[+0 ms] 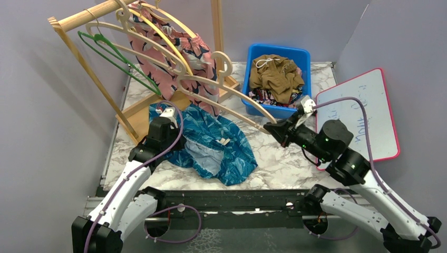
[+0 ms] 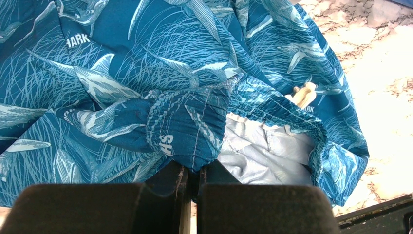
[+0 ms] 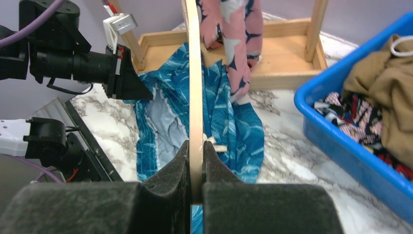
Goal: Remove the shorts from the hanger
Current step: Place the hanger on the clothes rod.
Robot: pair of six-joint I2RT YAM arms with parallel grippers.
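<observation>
My right gripper lifts outward toward the pink shorts [image 1: 200, 55] [image 3: 236, 41] next to release the hanger beside them, since they hang outward and to its left in the top view.
The teal patterned shorts [image 1: 221, 145] lie crumpled on the marble table, their pale lining showing. My left gripper [image 1: 159, 114] is shut on a fold of their elastic waistband [image 2: 187, 131], at the left edge of the heap. My right gripper [image 1: 272, 128] is shut on the lower end of a wooden hanger [image 1: 226, 103]. That hanger slants up and left over the teal shorts [image 3: 234, 122] toward the rack. In the right wrist view the hanger [image 3: 195, 73] runs straight up from between my fingers. Pink shorts with navy-white blotches [image 1: 197, 58] hang on the rack.
A blue bin [image 1: 248, 79] at the back holds olive-brown shorts [image 1: 277, 76] over comic-print ones. The wooden rack [image 1: 89, 16] carries a green hanger [image 1: 113, 55] and bare wooden hangers. A whiteboard [image 1: 363, 113] leans at the right. Purple walls close in on both sides.
</observation>
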